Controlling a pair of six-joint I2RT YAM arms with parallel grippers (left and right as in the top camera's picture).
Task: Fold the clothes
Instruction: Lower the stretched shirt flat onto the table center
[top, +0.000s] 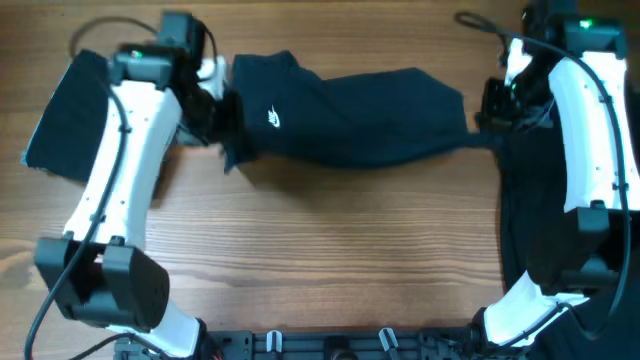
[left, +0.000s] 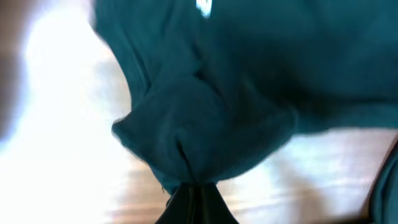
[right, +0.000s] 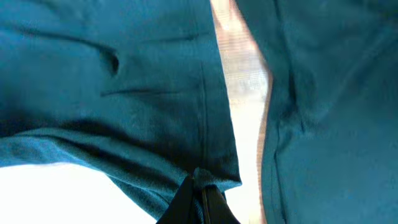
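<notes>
My right gripper goes only partway down toward the tabletop next and releases the hemmed edge above it, since the shirt's far part already lies spread upon the table.
A dark navy shirt (top: 350, 118) with a tiny white chest mark (top: 273, 120) hangs stretched between my two grippers over the far part of the table. My left gripper (top: 222, 118) is shut on its left end; the bunched cloth (left: 199, 134) shows just above the closed jaws (left: 198, 190). My right gripper (top: 492, 122) is shut on its right end, pinching a hemmed edge (right: 211, 124) at the jaws (right: 202, 186). A folded dark garment (top: 65, 115) lies at the far left. More dark clothes (top: 545, 215) lie at the right under my right arm, and they also show in the right wrist view (right: 329, 106).
The wooden table (top: 330, 250) stretches in front of the held shirt. The arm bases (top: 330, 345) stand along the near edge. Cables (top: 480, 25) run at the back right.
</notes>
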